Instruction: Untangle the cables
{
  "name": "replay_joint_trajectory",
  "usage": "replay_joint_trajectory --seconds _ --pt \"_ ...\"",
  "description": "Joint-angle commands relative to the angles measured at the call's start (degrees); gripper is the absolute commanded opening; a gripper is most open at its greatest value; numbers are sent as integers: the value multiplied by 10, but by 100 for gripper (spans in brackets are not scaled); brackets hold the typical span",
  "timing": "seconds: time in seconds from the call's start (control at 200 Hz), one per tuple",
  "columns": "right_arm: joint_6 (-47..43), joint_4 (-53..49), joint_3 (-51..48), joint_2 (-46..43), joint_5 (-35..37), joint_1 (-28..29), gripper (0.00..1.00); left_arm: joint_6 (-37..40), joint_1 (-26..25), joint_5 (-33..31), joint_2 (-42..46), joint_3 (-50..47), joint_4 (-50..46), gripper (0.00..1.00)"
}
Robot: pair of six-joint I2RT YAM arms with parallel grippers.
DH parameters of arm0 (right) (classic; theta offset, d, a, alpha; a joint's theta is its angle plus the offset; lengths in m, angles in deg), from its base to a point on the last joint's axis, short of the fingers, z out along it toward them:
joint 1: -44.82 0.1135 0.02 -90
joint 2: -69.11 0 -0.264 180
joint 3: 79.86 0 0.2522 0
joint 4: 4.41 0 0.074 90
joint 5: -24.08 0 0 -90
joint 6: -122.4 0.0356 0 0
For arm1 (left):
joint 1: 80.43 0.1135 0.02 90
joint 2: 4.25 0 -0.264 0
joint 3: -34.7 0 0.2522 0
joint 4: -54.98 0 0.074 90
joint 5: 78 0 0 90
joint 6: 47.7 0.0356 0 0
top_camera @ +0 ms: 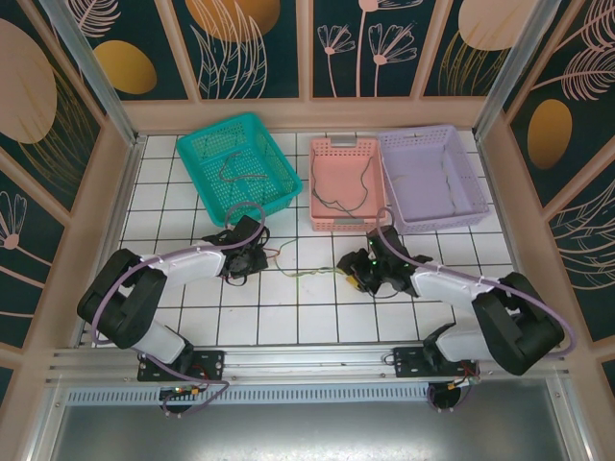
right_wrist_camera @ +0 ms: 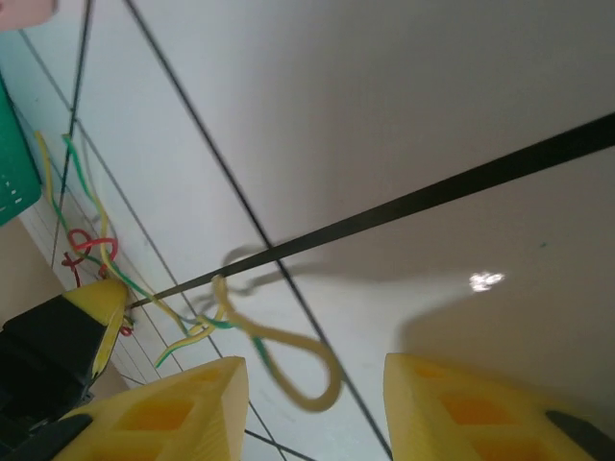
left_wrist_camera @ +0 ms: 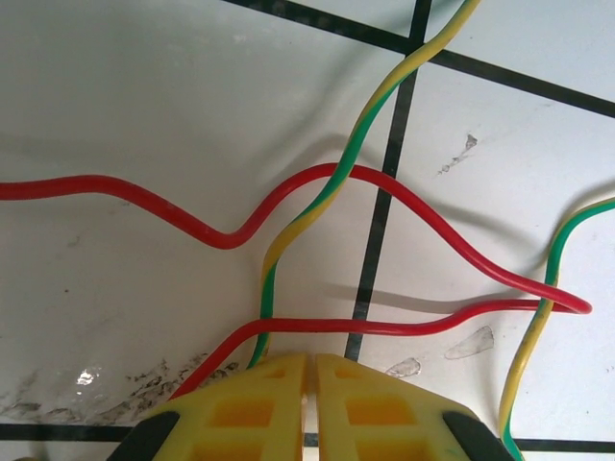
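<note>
The right gripper moves toward the tangle next, then closes on the loop of yellow-green cable point(left_wrist_camera: 317, 197).
The cables point(top_camera: 300, 274) lie tangled on the white tiles between my two grippers. In the left wrist view a red cable point(left_wrist_camera: 144, 199) and a yellow-green cable point(left_wrist_camera: 317, 197) cross each other, and both slip in under the tips of my left gripper point(left_wrist_camera: 310, 360), whose yellow jaws are shut with only a thin slit. My left gripper point(top_camera: 252, 261) sits just in front of the teal basket. My right gripper point(right_wrist_camera: 312, 370) is open, and a blurred loop of yellow-green cable point(right_wrist_camera: 288, 346) lies between its fingers without touching them. In the top view the right gripper point(top_camera: 357, 277) is at the tangle's right end.
Three baskets stand at the back: teal point(top_camera: 207, 144), pink point(top_camera: 322, 149) and lilac point(top_camera: 461, 163). Thin dark wires lie in the teal basket point(top_camera: 235, 173) and the pink basket point(top_camera: 346, 197). The left gripper's yellow finger point(right_wrist_camera: 96, 317) shows at the left edge of the right wrist view.
</note>
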Motion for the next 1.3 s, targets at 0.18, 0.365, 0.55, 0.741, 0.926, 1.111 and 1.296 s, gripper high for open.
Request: replay_joint_trajectory --seconds 0.18,0.365,0.55,0.741,0.926,1.111,1.296 --pt "15 123 -31 6 8 -7 21 17 4 8 0 2 -7 10" --pt "9 161 -27 18 21 -8 14 18 4 7 0 1 -7 10" --pt "-17 121 -12 -5 53 -5 0 16 4 1 4 -3 -11 9" --pt "-94 -34 47 -69 98 -1 0 11 4 -9 9 -12 -11 9" --pt "-187 -271 144 -144 124 -11 0 10 4 -25 2 -16 -7 8" --pt "-224 -430 215 -241 175 -34 0 1 4 -28 -4 -20 7 5" --pt "-232 -460 272 -301 194 -56 0 -1 3 -27 -12 -25 17 5"
